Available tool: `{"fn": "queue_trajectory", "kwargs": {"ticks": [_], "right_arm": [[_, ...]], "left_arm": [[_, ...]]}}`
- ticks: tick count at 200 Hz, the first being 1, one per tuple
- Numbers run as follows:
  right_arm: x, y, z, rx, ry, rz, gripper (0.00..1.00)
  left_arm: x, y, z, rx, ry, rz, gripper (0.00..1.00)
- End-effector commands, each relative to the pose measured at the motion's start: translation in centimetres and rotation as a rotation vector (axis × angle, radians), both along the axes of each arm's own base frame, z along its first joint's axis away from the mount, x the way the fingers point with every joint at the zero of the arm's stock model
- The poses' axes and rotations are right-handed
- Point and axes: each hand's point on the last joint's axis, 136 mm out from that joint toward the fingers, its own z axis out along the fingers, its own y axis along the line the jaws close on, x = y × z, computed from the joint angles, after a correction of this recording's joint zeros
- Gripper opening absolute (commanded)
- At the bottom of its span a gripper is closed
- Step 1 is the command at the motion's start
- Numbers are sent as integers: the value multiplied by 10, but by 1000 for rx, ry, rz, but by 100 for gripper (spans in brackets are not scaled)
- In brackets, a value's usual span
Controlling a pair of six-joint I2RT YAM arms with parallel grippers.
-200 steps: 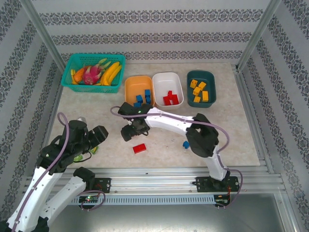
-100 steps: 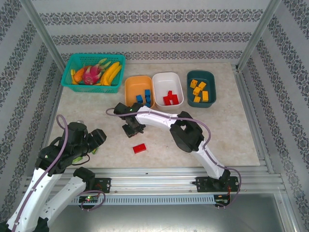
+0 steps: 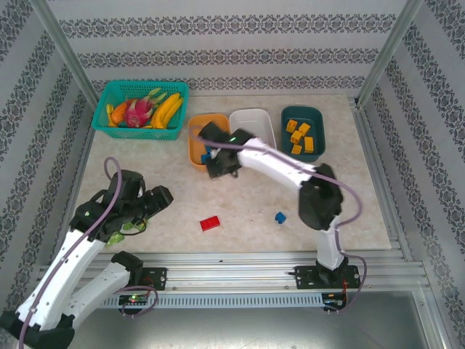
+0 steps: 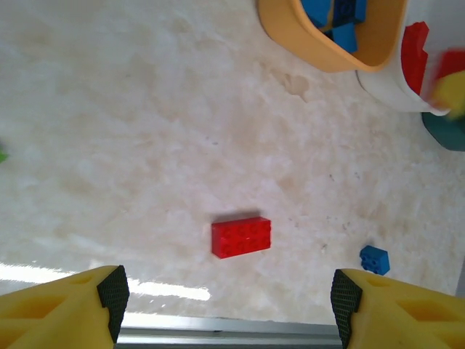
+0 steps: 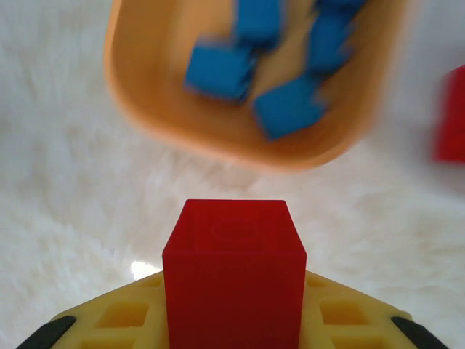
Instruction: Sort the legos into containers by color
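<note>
My right gripper holds the small red lego and next needs to move outward and across from the orange container [image 3: 197,138], over the white container [image 3: 254,120]. It should release the lego there, since red legos lie inside.
My right gripper [image 3: 218,166] is shut on a small red lego [image 5: 234,265], hanging just in front of the orange container [image 3: 197,138], which holds several blue legos [image 5: 218,71]. Beside it are the white container [image 3: 254,120] with red legos [image 4: 414,45] and the dark teal container [image 3: 303,149] with yellow legos [image 3: 299,137]. A flat red lego [image 3: 210,223] and a small blue lego [image 3: 280,217] lie on the table. My left gripper [image 3: 158,200] hovers open at the front left, and the flat red lego [image 4: 241,237] lies ahead of its pads [image 4: 112,294].
A teal mesh basket [image 3: 109,91] with fruit stands at the back left. A small green toy [image 3: 134,227] lies under my left arm. The table's metal front rail [image 4: 225,339] runs just below my left gripper. Patterned walls close in both sides.
My right gripper shut on a red lego at the left-centre of the table and carried it back to the orange container's front edge. My left gripper drifted slightly right.
</note>
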Motion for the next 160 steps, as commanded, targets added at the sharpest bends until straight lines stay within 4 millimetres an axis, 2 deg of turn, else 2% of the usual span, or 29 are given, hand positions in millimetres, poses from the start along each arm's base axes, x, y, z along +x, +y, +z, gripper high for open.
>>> {"fn": "queue_trajectory", "kwargs": {"ticks": [1,26,52,75,98,136,160], "right_arm": [[34,-34,-2,52,25,-117,26],[76,-51,-15,113,76,-190,26],[114,-51,-34,153,122,-219,26],[136,-51,-54,152,159,-238,27],[147,-55,-74,149,202,-276,29],[148,-65,-109,145,288,-331,31],[150,-67,-114,146,294,-337,40]], "left_arm": [[33,-31,24,-79,-101,-93,76],[57,-50,35,-92,-122,-151,76],[75,-64,42,-88,-132,-195,76],[86,-71,45,-86,-136,-206,76],[93,-76,46,-97,-134,-197,76],[97,-86,44,-105,-127,-210,76],[99,-91,48,-104,-132,-229,76]]}}
